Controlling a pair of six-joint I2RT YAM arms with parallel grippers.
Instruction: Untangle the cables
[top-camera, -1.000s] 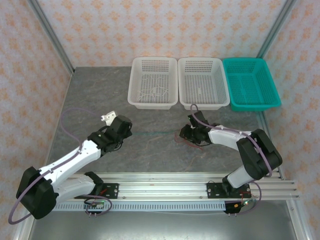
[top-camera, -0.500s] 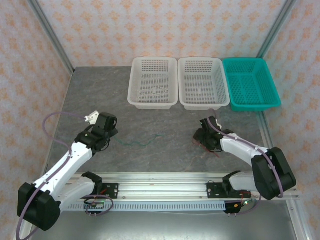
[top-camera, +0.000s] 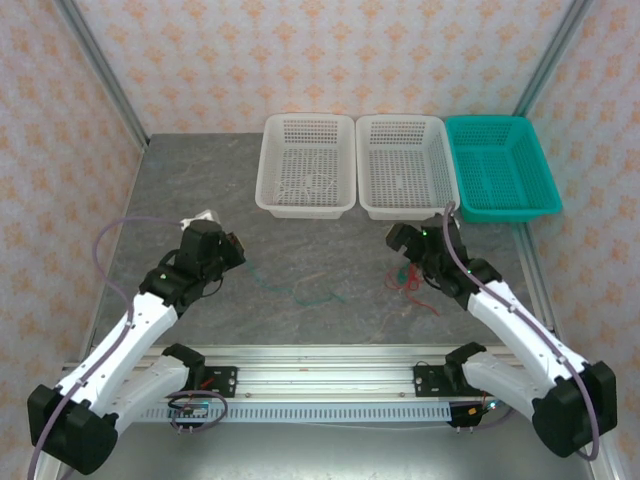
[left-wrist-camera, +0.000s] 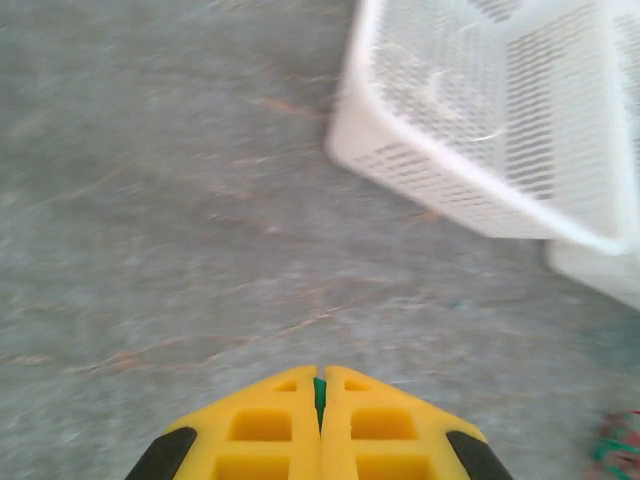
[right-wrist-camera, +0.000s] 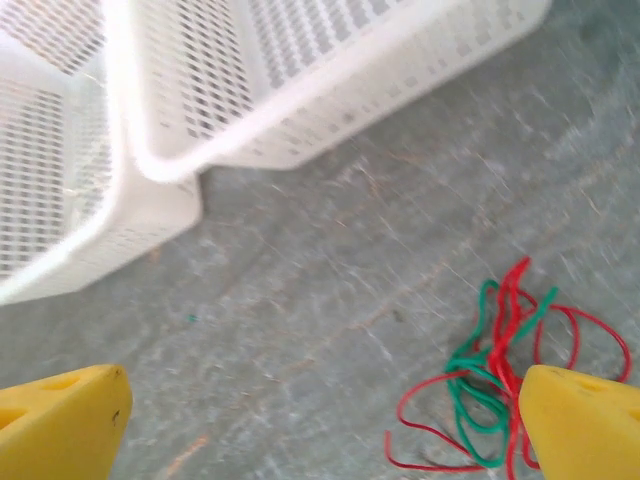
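The thin teal-green cable (top-camera: 290, 293) trails free of the red and green tangle, so the left gripper will rise next and carry it outward over the nearest white basket (top-camera: 307, 165).
My left gripper (top-camera: 232, 252) is shut on the end of a thin teal-green cable (top-camera: 290, 293), which trails slack to the right across the table. In the left wrist view the green cable (left-wrist-camera: 320, 392) shows pinched between the yellow fingers (left-wrist-camera: 270, 425). A small tangle of red and green cables (top-camera: 408, 279) lies on the table right of centre. My right gripper (top-camera: 402, 246) hovers just above and behind it, open wide, with nothing between its fingertips (right-wrist-camera: 60, 420). The tangle (right-wrist-camera: 500, 385) lies near the right fingertip in the right wrist view.
Two white baskets (top-camera: 305, 205) (top-camera: 402, 210) and a teal basket (top-camera: 500, 208) stand in a row at the back. A pale wire (left-wrist-camera: 478, 137) seems to lie in the left white basket. An aluminium rail (top-camera: 320, 375) runs along the near edge.
The right gripper opened, let go of the red and green tangle and drew back toward the baskets. The left gripper pulled the green cable leftward; it was taut, now it lies slack.
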